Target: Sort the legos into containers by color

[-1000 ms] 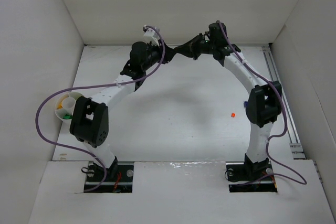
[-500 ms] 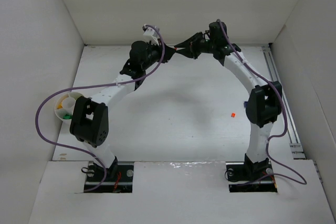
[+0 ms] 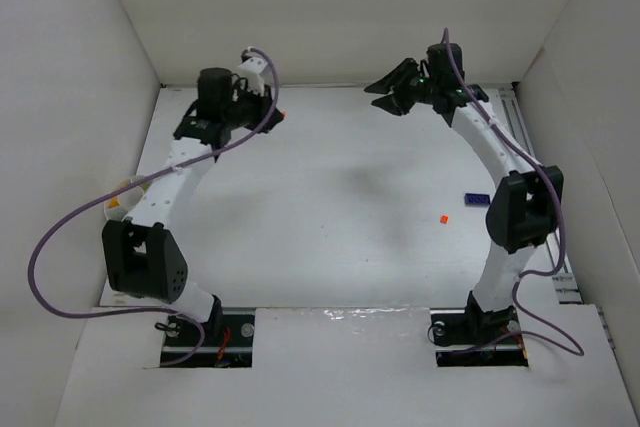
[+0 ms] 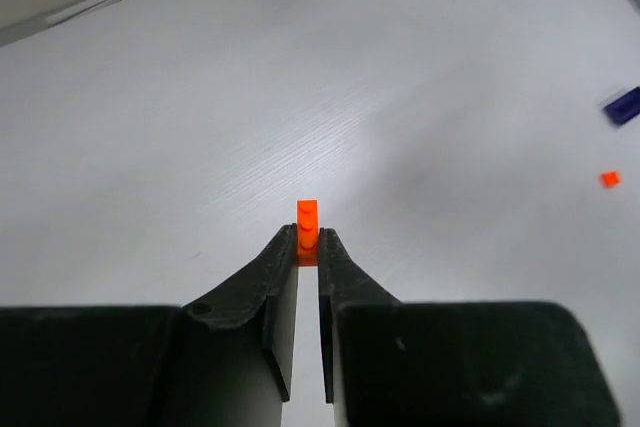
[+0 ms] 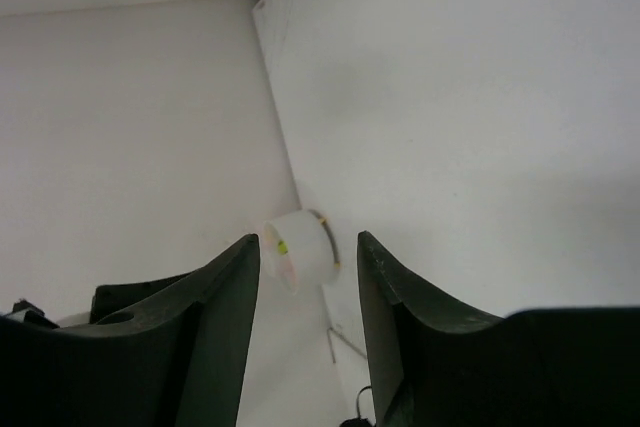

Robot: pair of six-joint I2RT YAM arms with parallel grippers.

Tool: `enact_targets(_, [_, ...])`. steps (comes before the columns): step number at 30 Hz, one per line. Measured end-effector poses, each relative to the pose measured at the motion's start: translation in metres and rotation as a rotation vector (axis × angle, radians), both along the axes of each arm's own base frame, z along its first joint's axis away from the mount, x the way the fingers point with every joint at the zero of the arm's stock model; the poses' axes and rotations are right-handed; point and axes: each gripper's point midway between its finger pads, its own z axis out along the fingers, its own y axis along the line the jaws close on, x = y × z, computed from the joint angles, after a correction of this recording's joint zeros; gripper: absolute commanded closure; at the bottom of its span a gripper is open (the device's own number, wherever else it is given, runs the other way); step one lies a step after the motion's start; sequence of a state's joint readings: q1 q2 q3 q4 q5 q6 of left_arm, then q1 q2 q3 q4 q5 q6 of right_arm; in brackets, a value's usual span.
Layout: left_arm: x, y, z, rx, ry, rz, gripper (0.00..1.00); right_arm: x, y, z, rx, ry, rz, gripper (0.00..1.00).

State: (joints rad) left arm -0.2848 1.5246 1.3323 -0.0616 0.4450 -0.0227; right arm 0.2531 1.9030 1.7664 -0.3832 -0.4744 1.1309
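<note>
Next, my left gripper will move back over the whitish round container point(image 5: 300, 247) to release the orange lego, as the container stands to the gripper's left in the top view.
My left gripper point(image 3: 279, 115) is at the back left, shut on a small orange lego point(image 4: 307, 227) that sticks out past its fingertips above the floor. At the back right, my right gripper point(image 3: 381, 97) stands open with nothing between its fingers. One more orange lego point(image 3: 443, 218) lies on the floor right of centre, with a purple-blue one point(image 3: 475, 198) close by; both also show in the left wrist view, orange lego point(image 4: 609, 179) and purple-blue lego point(image 4: 625, 105). A whitish round container point(image 5: 300, 247) with small coloured bricks in it stands by the left wall, mostly hidden behind the left arm point(image 3: 150, 197) from above.
White walls close in the floor on the left, back and right. A metal rail point(image 3: 540, 207) runs along the right edge. A purple cable point(image 3: 60, 237) loops out from the left arm near the left wall.
The two grippers were together at the back middle. The right one has opened and drawn away to the right; the left, shut on the orange lego, has swung left.
</note>
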Motion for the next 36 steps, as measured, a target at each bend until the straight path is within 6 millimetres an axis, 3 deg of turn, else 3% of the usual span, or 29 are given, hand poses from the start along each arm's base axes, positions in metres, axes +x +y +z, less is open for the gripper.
enact_targets(7, [-0.018, 0.132, 0.000, 0.189, 0.128, -0.013, 1.00, -0.014, -0.052, -0.003, -0.153, -0.112, -0.019, 0.53])
enact_targets(12, [-0.048, 0.187, -0.008, 0.291, 0.227, -0.037, 1.00, -0.023, -0.065, -0.010, -0.215, -0.155, 0.027, 0.56])
enact_targets(16, [-0.078, 0.204, -0.021, 0.401, 0.284, -0.047, 1.00, -0.024, -0.068, -0.013, -0.242, -0.179, 0.055, 0.59])
enact_targets(24, [-0.140, 0.218, -0.021, 0.596, 0.292, -0.030, 1.00, -0.025, -0.067, -0.019, -0.259, -0.189, 0.088, 0.59])
enact_targets(28, [-0.152, 0.231, -0.030, 0.640, 0.340, 0.015, 1.00, -0.018, -0.066, -0.029, -0.261, -0.170, 0.099, 0.60])
enact_targets(36, [-0.179, 0.251, -0.073, 0.690, 0.513, 0.040, 1.00, -0.006, -0.063, -0.041, -0.246, -0.142, 0.120, 0.60])
